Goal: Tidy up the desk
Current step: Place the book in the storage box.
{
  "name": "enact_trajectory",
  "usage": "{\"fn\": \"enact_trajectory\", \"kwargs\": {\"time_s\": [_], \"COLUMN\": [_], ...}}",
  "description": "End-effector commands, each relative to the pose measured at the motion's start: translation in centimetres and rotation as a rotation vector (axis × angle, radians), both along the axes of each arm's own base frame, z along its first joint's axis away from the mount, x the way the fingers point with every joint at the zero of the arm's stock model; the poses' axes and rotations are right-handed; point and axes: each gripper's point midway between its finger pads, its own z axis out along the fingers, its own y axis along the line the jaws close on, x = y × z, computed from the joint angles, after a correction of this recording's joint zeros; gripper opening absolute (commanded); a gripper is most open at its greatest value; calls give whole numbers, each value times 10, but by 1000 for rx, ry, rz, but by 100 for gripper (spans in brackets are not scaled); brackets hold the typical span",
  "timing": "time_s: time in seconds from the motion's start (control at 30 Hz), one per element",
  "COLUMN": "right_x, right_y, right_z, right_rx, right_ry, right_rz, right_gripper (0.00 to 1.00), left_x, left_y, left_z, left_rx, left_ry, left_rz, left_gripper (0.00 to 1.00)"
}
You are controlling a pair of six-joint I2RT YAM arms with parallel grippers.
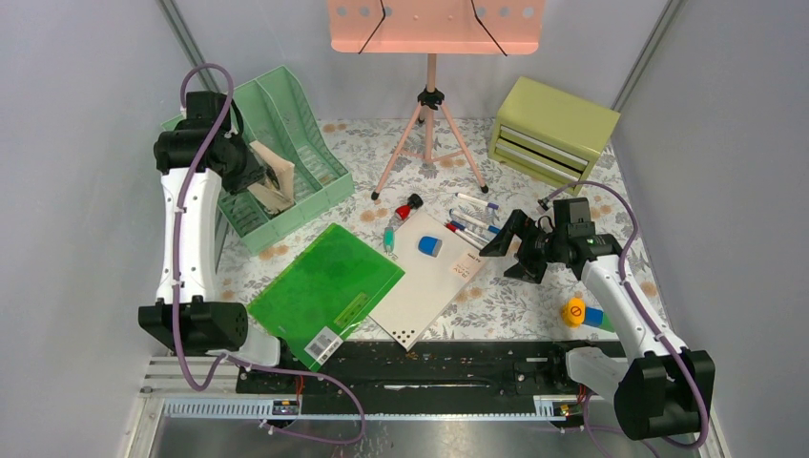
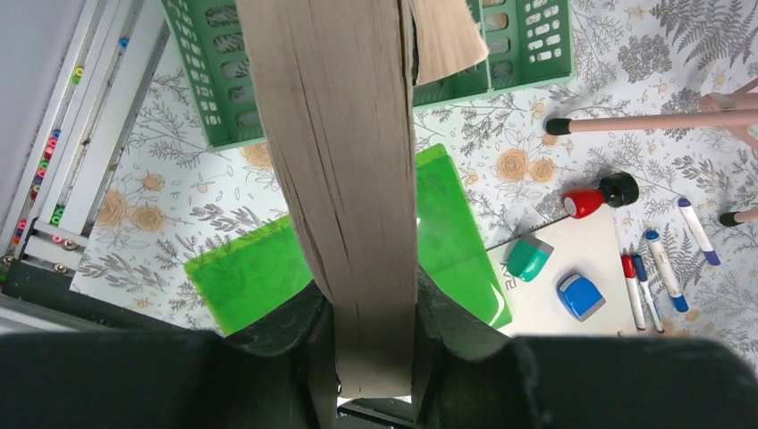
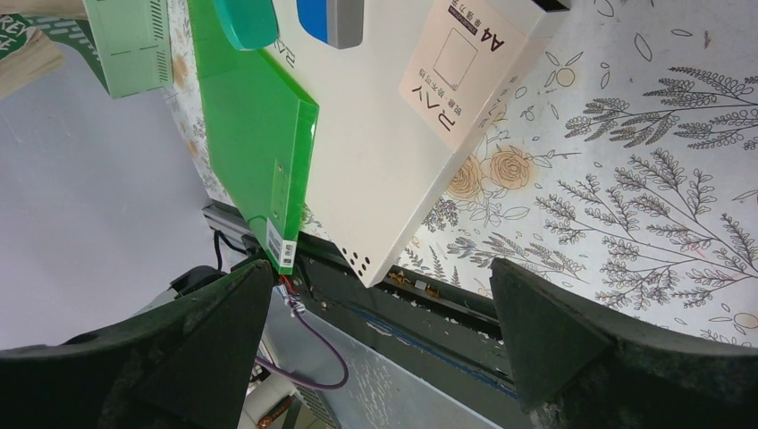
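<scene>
My left gripper holds the thick tan book above the rack slot and needs to lower it in and let go, beside another book that already stands there.
The desk (image 1: 534, 305) has a floral print top. My left gripper (image 1: 256, 176) is shut on a thick tan book (image 1: 275, 179), held edge-on over the green file rack (image 1: 305, 143) at the back left. In the left wrist view the held book (image 2: 349, 179) fills the gap between the fingers (image 2: 295, 331). My right gripper (image 1: 503, 239) is open and empty, low over the desk beside a white A4 paper pad (image 1: 429, 286). A green folder (image 1: 324, 286) overlaps the pad's left side. The right wrist view shows both pad (image 3: 384, 116) and folder (image 3: 259, 116).
Markers (image 1: 472, 224) lie behind the pad. A blue block (image 1: 430, 246) sits on it, with a teal one (image 1: 391, 234) and a red-black item (image 1: 408, 207) nearby. A pink stand tripod (image 1: 429, 134), a yellow-green drawer box (image 1: 553, 129) and a yellow toy (image 1: 573, 311) are also there.
</scene>
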Motion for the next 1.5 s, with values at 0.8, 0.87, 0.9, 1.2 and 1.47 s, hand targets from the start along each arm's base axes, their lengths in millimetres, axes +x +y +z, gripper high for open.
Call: {"fn": "enact_trajectory", "kwargs": {"time_s": [0.8,0.87,0.9,1.2,1.47], "right_x": [13,13,13,13,10], "right_y": [4,4,4,5,4], "right_z": [8,8,9,11,16], "right_rx": [3,3,5,11,10], "right_ry": [-42,-41,-41,-48,-60], "right_rz": [34,36,36,39,42], "right_gripper": [100,99,100,100,99], "left_x": [55,59,61,72,87], "left_y": [23,22,22,24,20], "left_z": [23,23,22,8,-15], "left_rx": [92,91,89,73,33], "left_ry": [-126,-125,-122,-89,-52], "left_rz": [11,-10,-15,1,14], "left_gripper": [0,0,0,0,0]}}
